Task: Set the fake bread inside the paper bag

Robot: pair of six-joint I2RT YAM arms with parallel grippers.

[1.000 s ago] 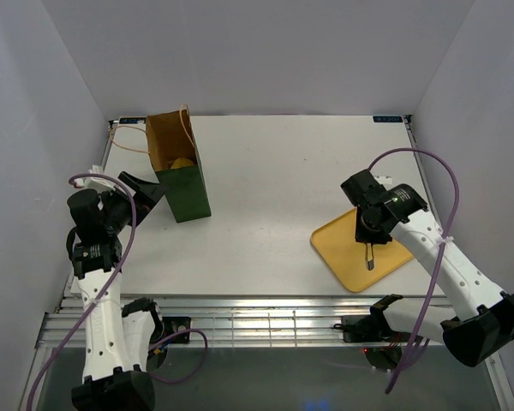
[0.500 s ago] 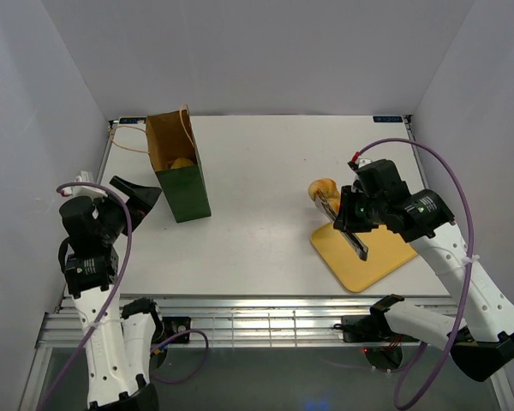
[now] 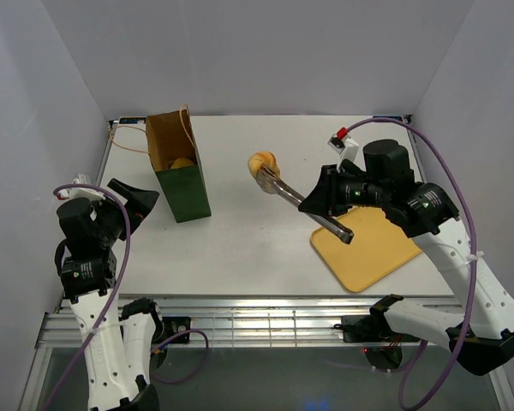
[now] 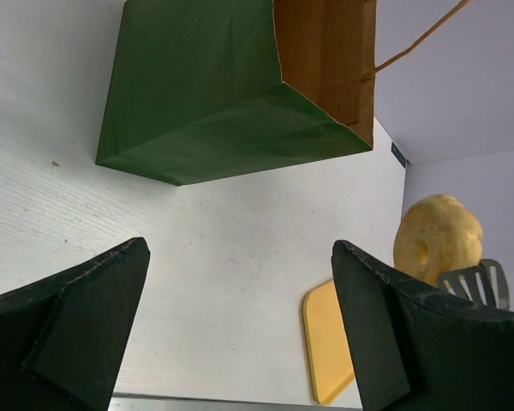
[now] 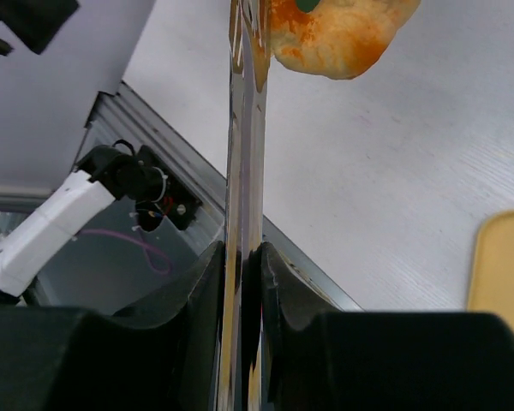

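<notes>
My right gripper is holding the tongs that grip the bread (image 3: pixel 262 163). The bag (image 3: pixel 169 137) is open, so the gripper will next carry the bread to the left in the top view and outward into it, then release the bread.
The dark green paper bag (image 3: pixel 180 175) stands upright at the far left with its brown inside showing; a yellowish bread piece (image 3: pixel 182 163) lies inside. It also shows in the left wrist view (image 4: pixel 214 94). My right gripper (image 3: pixel 330 199) is shut on long metal tongs (image 3: pixel 300 201), which pinch a round golden bun (image 3: pixel 262 163) in the air over the table's middle. The bun shows in the right wrist view (image 5: pixel 338 30) and in the left wrist view (image 4: pixel 437 238). My left gripper (image 3: pixel 137 195) is open and empty, just left of the bag.
A flat yellow tray (image 3: pixel 368 253) lies on the table at the right, below my right arm, with nothing visible on it. Grey walls enclose the table on three sides. A metal rail runs along the near edge.
My right arm has lifted the tongs with the bun off the tray area and swung them left toward the table's middle. The left arm has hardly moved.
</notes>
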